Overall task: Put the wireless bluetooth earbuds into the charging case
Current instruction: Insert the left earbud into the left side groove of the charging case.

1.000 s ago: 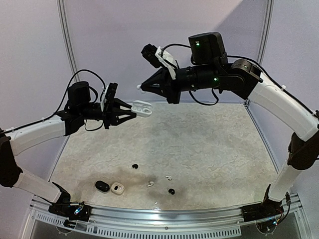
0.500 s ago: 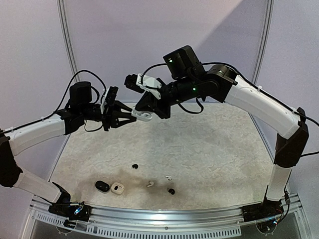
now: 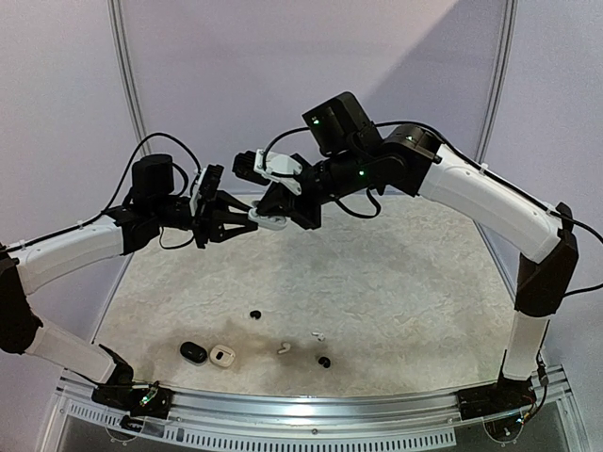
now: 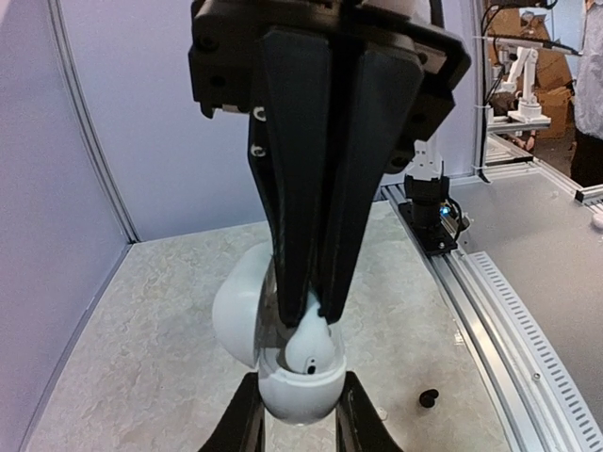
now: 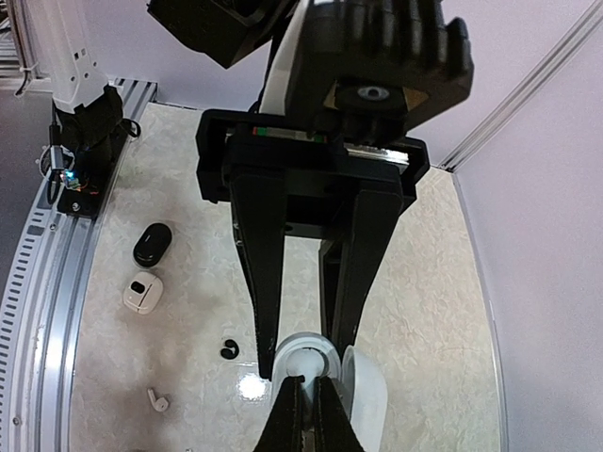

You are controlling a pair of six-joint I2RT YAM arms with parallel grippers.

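Note:
My left gripper will next lower the charging case (image 3: pixel 271 222) onto the clear, bare tabletop outward of the small white case and release it.
My left gripper (image 3: pixel 247 218) is shut on an open white charging case (image 3: pixel 271 222) and holds it high above the table. In the left wrist view the case (image 4: pixel 297 395) sits between my left fingers (image 4: pixel 237 426), with its lid (image 4: pixel 236 306) swung open to the left. My right gripper (image 3: pixel 267 207) is shut on a white earbud (image 4: pixel 309 350), whose lower end sits inside the case's mouth. In the right wrist view my right gripper (image 5: pixel 308 391) is right over the case (image 5: pixel 292 350).
On the table near the front lie a black case (image 3: pixel 193 352), a small white case (image 3: pixel 222 356), two black earbuds (image 3: pixel 254 314) (image 3: pixel 324 362) and two white earbuds (image 3: pixel 283 347) (image 3: pixel 317 335). Purple walls stand at the back and sides.
My right arm has swung left and down, bringing the white earbud from apart and above into the mouth of the case. My left gripper has held the case almost still.

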